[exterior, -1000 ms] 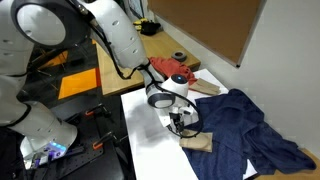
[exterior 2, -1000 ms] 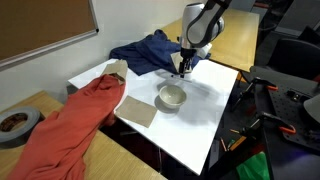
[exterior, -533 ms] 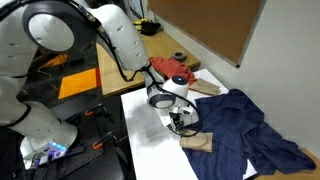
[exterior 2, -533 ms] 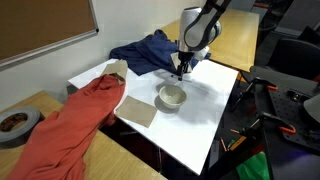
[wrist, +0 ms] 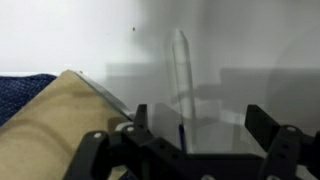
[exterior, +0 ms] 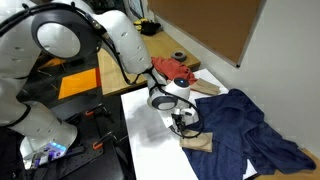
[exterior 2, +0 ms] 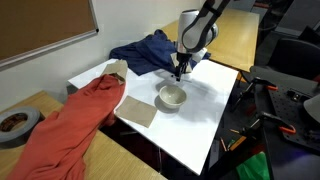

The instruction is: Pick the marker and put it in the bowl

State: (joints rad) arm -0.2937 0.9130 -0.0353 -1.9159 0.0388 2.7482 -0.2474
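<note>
My gripper stays low where it stands and draws its two fingers together onto the marker's near part next, because the marker already lies between them.
In the wrist view the marker (wrist: 180, 90) lies on the white table, with a long white body and a thin dark blue clip at the end near me. It sits between my gripper's (wrist: 200, 122) two spread fingers, closer to the left finger (wrist: 140, 118) and touching neither. The gripper is open. In both exterior views the gripper (exterior 2: 181, 70) (exterior: 180, 122) hangs low over the table beside the blue cloth, and the marker lies under it. The cream-white bowl (exterior 2: 172, 96) stands empty on the table, a short way in front of the gripper. I can make out only part of its edge behind the arm in an exterior view.
A tan card (wrist: 70, 125) (exterior: 198, 143) lies right beside the gripper's left finger. A blue cloth (exterior 2: 150, 50) (exterior: 250, 125) and a red cloth (exterior 2: 80, 110) (exterior: 172, 70) lie on the white table (exterior 2: 215, 110). A tan card (exterior 2: 137, 110) lies next to the bowl. A dark tape ring (exterior: 179, 56) sits on the wooden desk.
The arm's upper links have shifted slightly. The gripper stays low over the same spot and stays open.
</note>
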